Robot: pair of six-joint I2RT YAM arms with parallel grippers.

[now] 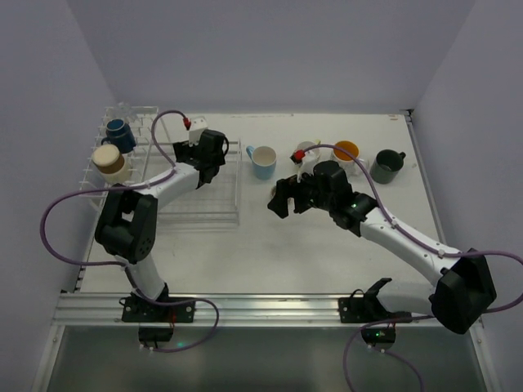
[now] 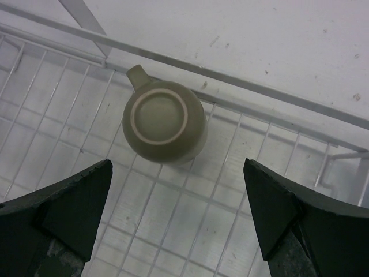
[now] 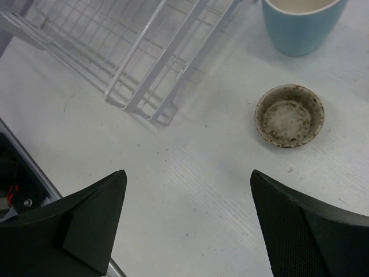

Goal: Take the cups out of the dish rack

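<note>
My left gripper moves down and outward around the cup's round body (image 2: 164, 124) next, since the grey-green cup lies upside down below and outward of my open fingers.
The white wire dish rack (image 1: 221, 214) stands at the left. A navy cup (image 1: 120, 132) and a cream cup (image 1: 110, 162) sit on its pronged part. A pale yellow-green cup (image 2: 164, 121) lies upside down in the rack's basket (image 2: 230, 81). My left gripper (image 2: 179, 213) hangs open and empty just above and short of it; it shows over the basket in the top view (image 1: 215, 166). My right gripper (image 1: 282, 198) is open and empty over the table, near a small grey-brown cup (image 3: 290, 115) standing upright. A light blue cup (image 1: 262, 161) stands beside the rack.
An orange-lined white cup (image 1: 346, 152) and a dark green cup (image 1: 387, 166) stand at the back right. A small pale cup (image 1: 306, 153) is partly hidden by a cable. The rack's corner (image 3: 155, 63) and the light blue cup (image 3: 300, 26) lie ahead of my right gripper (image 3: 187, 225).
</note>
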